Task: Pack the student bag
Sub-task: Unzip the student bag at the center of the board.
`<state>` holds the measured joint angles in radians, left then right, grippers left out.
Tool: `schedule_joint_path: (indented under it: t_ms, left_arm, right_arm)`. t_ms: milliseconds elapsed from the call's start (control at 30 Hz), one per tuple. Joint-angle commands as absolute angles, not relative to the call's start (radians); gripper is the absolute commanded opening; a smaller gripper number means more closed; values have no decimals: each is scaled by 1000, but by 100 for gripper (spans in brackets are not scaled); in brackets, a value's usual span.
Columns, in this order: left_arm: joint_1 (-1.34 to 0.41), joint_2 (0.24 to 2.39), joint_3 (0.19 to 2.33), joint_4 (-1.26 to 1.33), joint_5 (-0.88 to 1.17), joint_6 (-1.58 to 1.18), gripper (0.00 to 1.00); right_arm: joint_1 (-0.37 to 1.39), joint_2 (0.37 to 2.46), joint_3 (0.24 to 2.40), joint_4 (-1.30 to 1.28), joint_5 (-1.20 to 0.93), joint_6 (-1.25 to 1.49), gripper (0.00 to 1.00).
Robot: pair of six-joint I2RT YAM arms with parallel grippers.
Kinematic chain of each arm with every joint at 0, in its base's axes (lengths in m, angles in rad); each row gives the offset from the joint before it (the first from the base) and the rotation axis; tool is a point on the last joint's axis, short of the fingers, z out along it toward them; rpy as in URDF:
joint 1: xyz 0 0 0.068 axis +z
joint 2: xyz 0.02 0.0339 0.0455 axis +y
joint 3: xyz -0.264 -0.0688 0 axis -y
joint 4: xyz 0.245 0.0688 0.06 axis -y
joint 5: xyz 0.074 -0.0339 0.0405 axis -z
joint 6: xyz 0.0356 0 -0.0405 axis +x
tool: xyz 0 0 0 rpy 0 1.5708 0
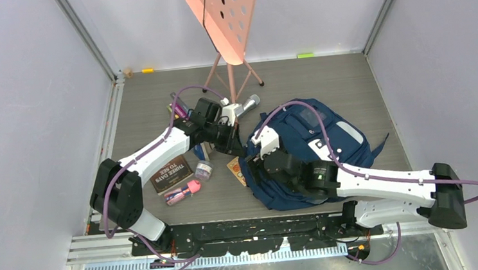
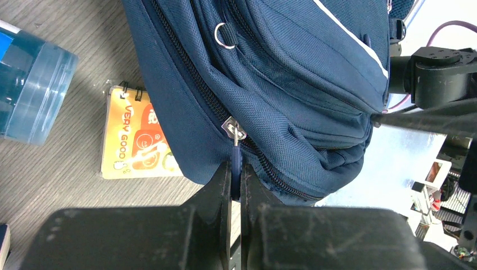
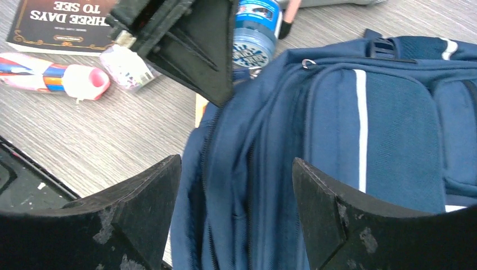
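The blue pull tab [image 2: 236,153] moves outward next with my left gripper along the zipper track's far, still closed part, which lies outward of it, then my gripper releases.
The student bag [image 1: 317,138], a navy backpack with a white stripe, lies on its back right of the table's middle. My left gripper [image 2: 236,169] is shut on the blue pull tab [image 2: 236,153] of a zipper on the bag's side edge. Seen from above, that gripper [image 1: 237,149] is at the bag's left edge. My right gripper [image 3: 236,185] stands open over the bag's [image 3: 337,140] near-left folds, with cloth below its fingers and nothing pinched. The zipper track [image 2: 191,73] runs closed along the side.
Left of the bag lie a brown book [image 1: 170,174], a pink-capped tube [image 1: 183,192], a small jar [image 1: 204,170] and an orange notebook [image 2: 135,135] partly under the bag. A blue bottle [image 2: 31,95] and a microphone [image 1: 247,103] are nearby. A music stand [image 1: 224,20] is behind.
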<state>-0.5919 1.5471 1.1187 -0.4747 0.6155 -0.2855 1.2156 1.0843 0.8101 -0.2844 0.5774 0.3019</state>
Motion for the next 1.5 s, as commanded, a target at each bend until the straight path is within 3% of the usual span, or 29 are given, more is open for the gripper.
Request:
schedule_joint_path:
  t_ms: [0, 233, 500, 1100, 1167, 1200, 1333, 1467]
  left_arm:
    - [-597, 1535, 1132, -406, 678, -295, 0]
    - [-595, 1531, 1129, -405, 678, -293, 0]
    - [-597, 1522, 1126, -400, 682, -288, 0]
    - [-598, 1500, 1122, -396, 677, -278, 0]
    - [-598, 1496, 1120, -396, 670, -277, 0]
    - [-597, 1496, 1120, -399, 668, -275, 0]
    - [-598, 1492, 1125, -421, 614, -263, 0]
    - [-598, 1496, 1139, -475, 500, -235, 0]
  right_arm:
    - [1233, 1129, 836, -166, 568, 333, 76]
    - [1233, 1182, 816, -169, 713, 368, 70]
    - [1232, 1190, 787, -194, 875, 395, 50]
    - [1212, 1304, 781, -186, 804, 415, 48]
    - [1209, 1313, 786, -184, 818, 418, 38]
    - [1209, 1312, 788, -188, 836, 421, 26]
    - [1209, 1268, 807, -238, 887, 426, 3]
    - [1209, 1157, 818, -298, 987, 389, 0]
